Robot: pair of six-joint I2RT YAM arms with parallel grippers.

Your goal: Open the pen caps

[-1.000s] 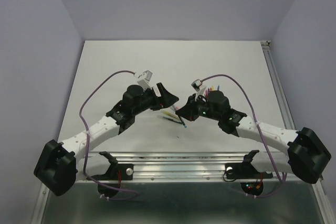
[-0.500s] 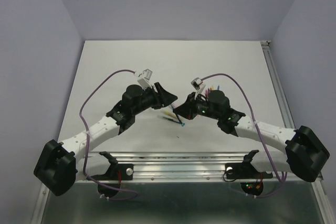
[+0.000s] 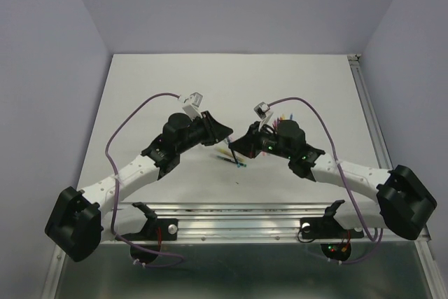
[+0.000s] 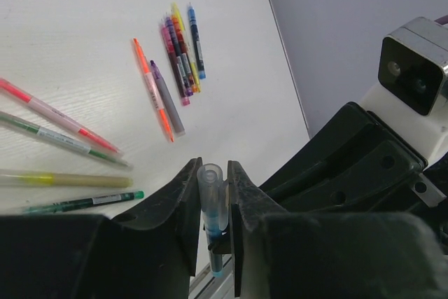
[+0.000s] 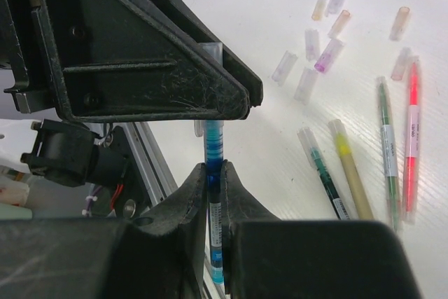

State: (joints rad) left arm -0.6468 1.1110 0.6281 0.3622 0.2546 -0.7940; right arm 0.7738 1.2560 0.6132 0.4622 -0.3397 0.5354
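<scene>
My right gripper holds the blue pen. Next, it needs to move to its right in the top view, go down to the bare tabletop beside the orange pen and let go of the blue pen.
A blue pen [image 5: 213,146] is held in the air between both grippers. My right gripper [image 5: 211,169] is shut on its barrel. The pen's clear cap [image 4: 210,190] sits between the fingers of my left gripper [image 4: 212,169], which press on it from both sides. In the top view the left gripper [image 3: 225,133] and right gripper [image 3: 238,147] meet tip to tip over the table's middle. Several loose pen caps [image 5: 308,61] lie on the table beyond them.
A bundle of coloured pens [image 4: 183,47] lies far off, with an orange pen [image 4: 152,89] and a grey pen [image 4: 168,103] beside it. Pink, green and yellow pens [image 4: 63,180] lie nearer. The table's metal front rail [image 3: 238,209] runs below the grippers.
My left gripper's jaws have gone from wide open to closed around the blue pen's cap. The right gripper, holding the pen, has shifted slightly left toward it.
</scene>
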